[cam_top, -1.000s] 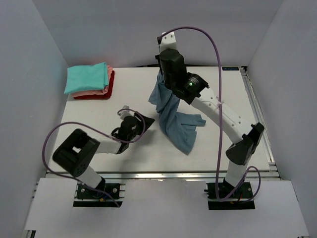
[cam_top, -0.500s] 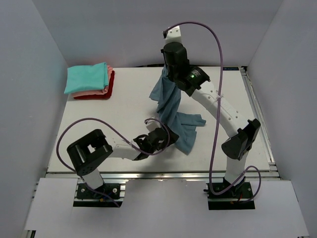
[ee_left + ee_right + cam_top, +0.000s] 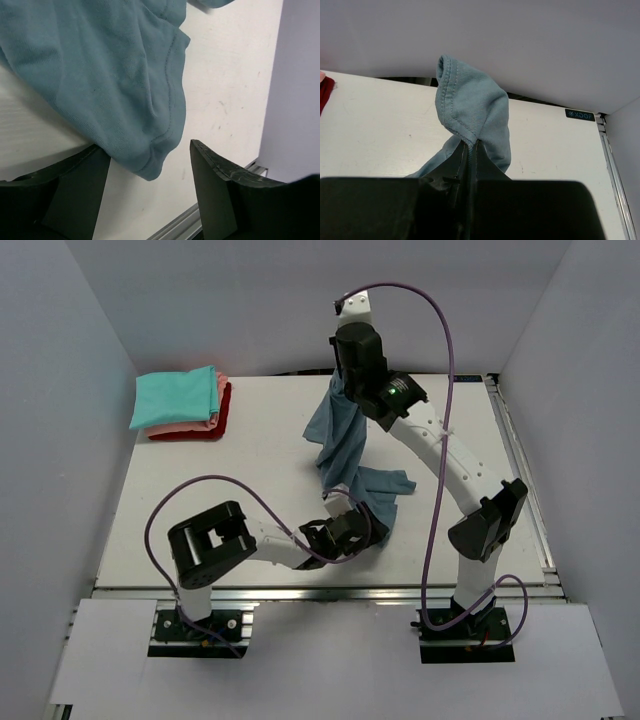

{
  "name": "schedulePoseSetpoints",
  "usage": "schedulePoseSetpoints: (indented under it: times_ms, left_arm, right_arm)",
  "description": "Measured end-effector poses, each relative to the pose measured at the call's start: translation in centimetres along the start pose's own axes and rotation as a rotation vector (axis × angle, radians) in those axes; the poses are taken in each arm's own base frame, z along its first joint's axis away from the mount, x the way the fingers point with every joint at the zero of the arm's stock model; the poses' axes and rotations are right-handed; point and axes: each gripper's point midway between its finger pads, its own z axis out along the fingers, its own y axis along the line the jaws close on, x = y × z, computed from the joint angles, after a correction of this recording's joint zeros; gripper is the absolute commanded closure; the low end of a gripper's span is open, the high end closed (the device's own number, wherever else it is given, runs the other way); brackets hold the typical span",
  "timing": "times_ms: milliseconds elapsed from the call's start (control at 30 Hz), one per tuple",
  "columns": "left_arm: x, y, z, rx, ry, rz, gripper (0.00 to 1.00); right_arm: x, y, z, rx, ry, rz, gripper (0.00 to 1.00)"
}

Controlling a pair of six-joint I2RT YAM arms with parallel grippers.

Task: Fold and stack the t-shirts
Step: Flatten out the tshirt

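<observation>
The shirt's hemmed corner (image 3: 384,540) (image 3: 142,159) already lies between my left gripper's open fingers. Next I will lower my left gripper a little onto it and close on it.
A slate-blue t-shirt (image 3: 340,440) hangs from my right gripper (image 3: 338,380), raised over the middle back of the table. In the right wrist view that gripper (image 3: 471,145) is shut on a bunched hem of the shirt (image 3: 475,105). The shirt's lower end trails on the table (image 3: 230,480). My left gripper (image 3: 368,527) sits low at that trailing end, near the front edge. Seen from the left wrist, it (image 3: 147,147) is open, with the shirt's (image 3: 100,75) hemmed corner lying between the fingers and resting against the left finger (image 3: 75,185). A folded stack, teal t-shirt (image 3: 175,397) over pink (image 3: 221,403) and red (image 3: 195,432), sits back left.
Grey walls close in the table on the left, back and right. A metal rail (image 3: 175,225) runs along the front edge just beyond my left gripper, and another rail (image 3: 520,470) lines the right side. The right arm's purple cable (image 3: 447,390) loops overhead.
My left arm swept right along the table's front to the shirt's trailing corner, and its jaws opened wider. The right gripper moved the shirt a little toward the back right.
</observation>
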Motion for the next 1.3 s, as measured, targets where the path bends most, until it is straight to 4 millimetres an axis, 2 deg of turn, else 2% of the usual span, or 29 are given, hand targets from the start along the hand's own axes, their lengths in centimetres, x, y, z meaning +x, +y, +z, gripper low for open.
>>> schedulePoseSetpoints:
  times_ms: [133, 167, 200, 233, 267, 300, 400, 500, 567, 633, 700, 767, 833, 900, 967, 1067, 1133, 1233, 1300]
  left_arm:
    - [0.3, -0.7, 0.8, 0.022, 0.002, -0.037, 0.31]
    - [0.4, -0.9, 1.1, 0.026, 0.003, -0.041, 0.39]
    - [0.6, -1.1, 1.3, 0.028, 0.009, -0.044, 0.66]
    - [0.8, -1.0, 1.6, 0.027, 0.014, -0.051, 0.87]
    - [1.2, -0.5, 1.8, 0.012, 0.024, -0.045, 1.00]
    - [1.6, 0.1, 2.0, -0.007, 0.037, -0.036, 1.00]
    - [1.4, 0.2, 2.2, -0.035, 0.030, -0.018, 1.00]
    - [-0.1, 1.7, 1.1, -0.139, -0.022, 0.048, 1.00]
    - [-2.5, 3.7, -1.1, -0.260, -0.094, 0.131, 1.00]
    - [-6.2, 5.1, -3.9, -0.401, -0.202, 0.230, 1.00]
    - [-11.4, 2.9, -7.1, -0.443, -0.325, 0.260, 1.00]
    - [-18.0, -0.4, -10.9, -0.457, -0.484, 0.249, 1.00]
    - [-23.9, -2.5, -15.3, -0.463, -0.626, 0.213, 1.00]
    - [-29.3, -3.4, -20.4, -0.478, -0.767, 0.165, 1.00]
    - [-33.1, -3.1, -25.1, -0.519, -0.874, 0.143, 1.00]
    - [-36.4, -2.2, -30.2, -0.604, -0.974, 0.151, 1.00]
    - [-37.9, -1.4, -32.0, -0.677, -1.009, 0.170, 1.00]
    - [-39.2, -0.3, -32.9, -0.778, -1.018, 0.208, 1.00]
    - [-39.6, 0.6, -32.8, -0.834, -1.002, 0.238, 1.00]
  right_arm:
    - [0.4, 0.2, 0.1, -0.004, 0.008, -0.006, 1.00]
    - [0.6, 0.2, 0.1, -0.005, 0.011, -0.008, 1.00]
    - [0.7, 0.2, 0.2, -0.005, 0.014, -0.010, 1.00]
    - [0.9, 0.2, 0.3, -0.004, 0.018, -0.013, 1.00]
    - [1.1, 0.2, 0.3, -0.004, 0.021, -0.015, 1.00]
    - [1.2, 0.3, 0.3, -0.005, 0.023, -0.016, 1.00]
    - [1.7, 0.2, 0.6, -0.007, 0.034, -0.020, 1.00]
    - [2.3, -0.2, 1.1, -0.018, 0.051, -0.002, 1.00]
    - [2.7, -1.2, 1.6, -0.018, 0.069, 0.024, 1.00]
    - [3.2, -2.8, 2.0, -0.015, 0.095, 0.054, 1.00]
    - [3.4, -5.3, 2.1, -0.002, 0.113, 0.094, 1.00]
    - [3.0, -7.8, 1.7, 0.010, 0.120, 0.138, 1.00]
    - [2.1, -10.6, 0.8, 0.027, 0.109, 0.195, 1.00]
    - [0.8, -13.1, -0.7, 0.042, 0.081, 0.255, 1.00]
    - [-0.1, -15.8, -2.6, 0.064, 0.052, 0.309, 1.00]
    - [-0.5, -19.3, -5.3, 0.087, 0.020, 0.389, 1.00]
    - [-0.1, -21.8, -6.6, 0.119, 0.009, 0.439, 1.00]
    - [1.4, -24.4, -7.4, 0.150, 0.025, 0.501, 1.00]
    - [3.3, -25.4, -7.5, 0.151, 0.061, 0.548, 1.00]
